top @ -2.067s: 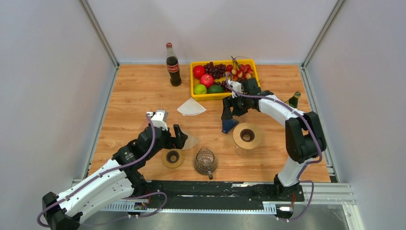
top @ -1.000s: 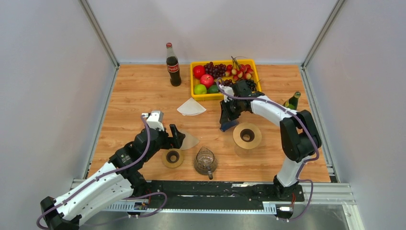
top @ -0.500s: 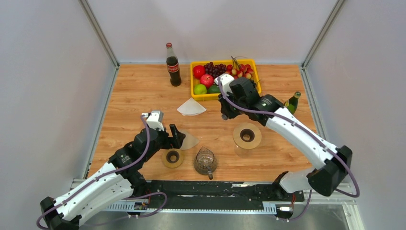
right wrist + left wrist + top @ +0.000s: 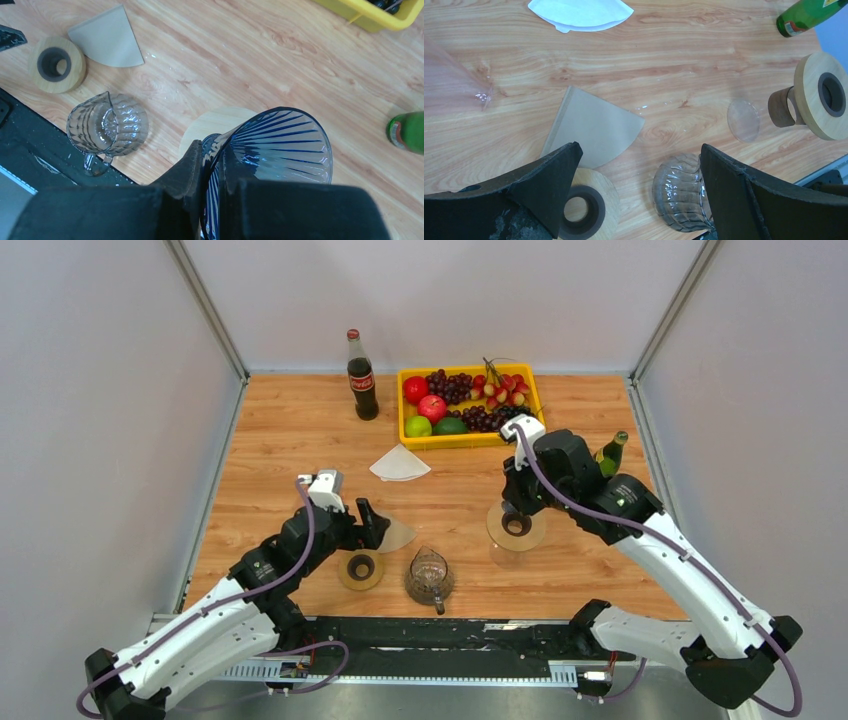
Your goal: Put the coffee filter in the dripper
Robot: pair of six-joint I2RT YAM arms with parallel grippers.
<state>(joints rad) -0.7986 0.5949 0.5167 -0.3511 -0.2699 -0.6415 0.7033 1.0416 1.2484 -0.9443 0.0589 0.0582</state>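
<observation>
Next I should move my right gripper down toward the dark ring of the large wooden stand and release the dripper's rim there, since the dripper still hangs above it.
A brown coffee filter (image 4: 397,533) lies flat on the wooden table, and it shows too in the left wrist view (image 4: 594,127) and the right wrist view (image 4: 107,40). My left gripper (image 4: 368,520) hovers open just beside it, its fingers (image 4: 549,175) spread wide with nothing between them. The blue ribbed glass dripper (image 4: 280,150) hangs mouth-up in my right gripper (image 4: 212,150), which is shut on its wall. It sits over the large wooden stand (image 4: 517,523). From above, the right gripper (image 4: 515,502) hides the dripper.
White filters (image 4: 399,464) lie mid-table. A small wooden ring (image 4: 360,569) and a glass pitcher (image 4: 429,576) stand near the front. At the back are a cola bottle (image 4: 361,375) and a yellow fruit tray (image 4: 468,436); a green bottle (image 4: 611,449) stands right.
My right arm has swung from the table's middle toward the right, carrying the blue dripper to a spot over the large wooden stand. The left arm has barely moved.
</observation>
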